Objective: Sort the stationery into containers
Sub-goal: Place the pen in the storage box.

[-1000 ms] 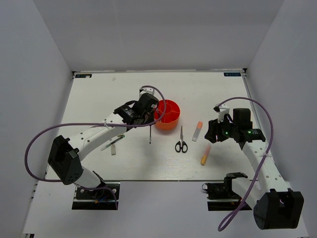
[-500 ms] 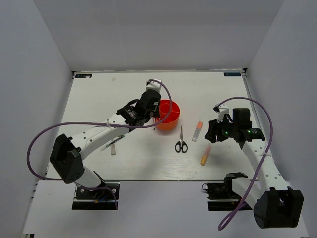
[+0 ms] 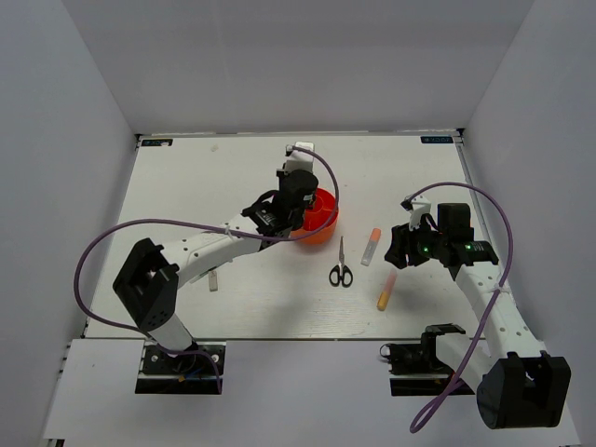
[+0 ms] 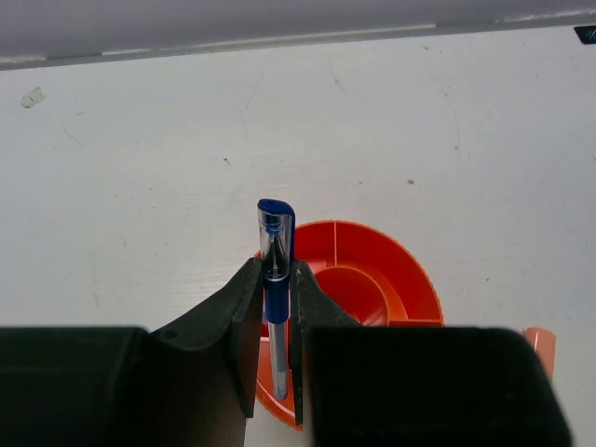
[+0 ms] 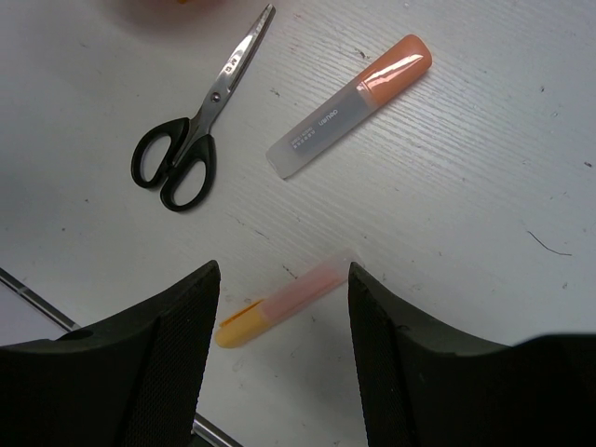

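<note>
The tub's far section is below and farther outward, so my left gripper will next carry the upright blue pen outward, lower it to that section and release it.
My left gripper is shut on a slim blue pen, which stands upright between the jaws with its cap on top. Its lower end hangs over the left part of the round red-orange tub, also seen from above as the tub. The black-handled scissors, the white marker with an orange cap and the orange-yellow highlighter lie flat on the table right of the tub. My right gripper hovers open above the highlighter, which lies between the fingers without touching them.
In the right wrist view the scissors and the marker lie beyond the highlighter. A small pale item lies under the left arm. The white table ends at walls at the back and on both sides.
My left gripper has carried the blue pen up, to the back and slightly to the right, from the air just left of the tub to above the tub. The right arm has not moved.
</note>
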{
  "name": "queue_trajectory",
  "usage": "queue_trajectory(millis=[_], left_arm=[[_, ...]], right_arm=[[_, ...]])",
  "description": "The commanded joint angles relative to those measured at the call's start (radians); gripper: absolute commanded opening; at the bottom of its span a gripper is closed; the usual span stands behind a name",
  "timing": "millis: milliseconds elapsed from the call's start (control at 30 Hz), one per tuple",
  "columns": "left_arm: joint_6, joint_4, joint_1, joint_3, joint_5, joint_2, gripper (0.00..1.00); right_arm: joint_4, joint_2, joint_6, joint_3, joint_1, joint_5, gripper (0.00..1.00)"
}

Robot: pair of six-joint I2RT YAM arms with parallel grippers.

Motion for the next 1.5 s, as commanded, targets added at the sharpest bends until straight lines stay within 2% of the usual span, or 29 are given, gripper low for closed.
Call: queue_trajectory(millis=[0, 400, 767, 1100, 1467], left_arm=[[-0.004, 0.07, -0.009, 0.022, -0.066, -0.015, 0.0], [-0.033, 0.123, -0.007, -0.047, -0.079, -0.005, 0.0], [0.138, 0.203, 0.025, 0.102, -0.066, 0.048, 0.0], [0.183, 0.298, 0.053, 0.16, -0.063, 0.168, 0.0], [0.102, 0.251, 0.057, 0.163, -0.054, 0.231, 0.0]], right_arm=[[0.021, -0.009, -0.008, 0.024, -0.001, -0.021, 0.61], [0.018, -0.009, -0.006, 0.024, -0.001, -0.021, 0.61], [0.023, -0.004, -0.009, 0.022, -0.001, -0.024, 0.61], [0.02, 0.003, -0.009, 0.022, -0.001, -0.03, 0.61], [0.018, 0.014, -0.009, 0.022, 0.002, -0.03, 0.61]])
